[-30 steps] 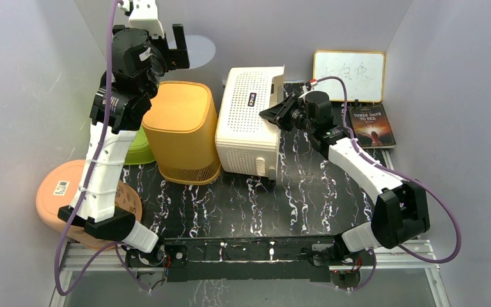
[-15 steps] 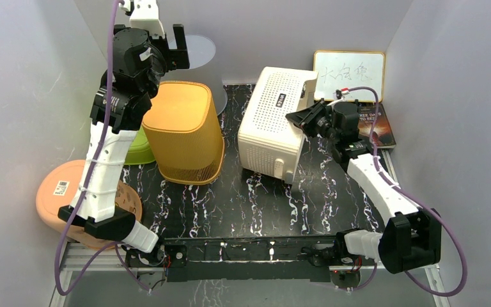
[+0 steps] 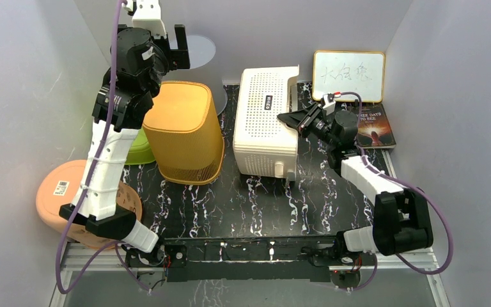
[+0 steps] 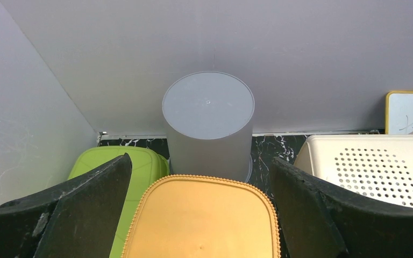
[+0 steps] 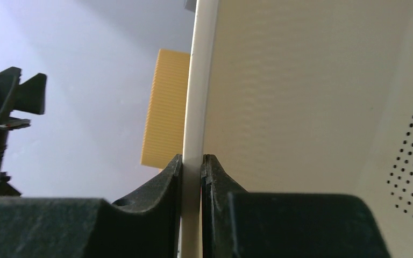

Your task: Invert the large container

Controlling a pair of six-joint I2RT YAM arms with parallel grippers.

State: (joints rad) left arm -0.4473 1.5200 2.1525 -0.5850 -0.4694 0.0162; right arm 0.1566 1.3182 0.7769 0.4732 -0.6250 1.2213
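Observation:
Bare mat (image 3: 315,157) is below my right gripper and to its right in the top view, so I will swing the container's rim, which faces sideways, down there and release.
The large container (image 3: 265,121) is a white perforated basket lying on its side at the middle of the black mat, its open side facing right. My right gripper (image 3: 292,120) is shut on its rim; in the right wrist view the thin white rim (image 5: 193,80) runs between the pinched jaws of the gripper (image 5: 192,161), with the container's inner wall (image 5: 301,80) to the right. My left gripper (image 3: 172,48) hangs open high at the back left. In the left wrist view this gripper (image 4: 201,166) is above an orange container (image 4: 204,220) and touches nothing.
The orange container (image 3: 182,131) stands upside down left of the white one. Behind it is a grey cylinder (image 3: 201,51), to its left a green tub (image 3: 139,148) and a peach tub (image 3: 61,192). A whiteboard (image 3: 348,75) and a book (image 3: 372,126) are at the back right.
My right gripper has pulled the white container to the right, away from the orange one, turning it, then brought it slightly back left. The left arm has not moved.

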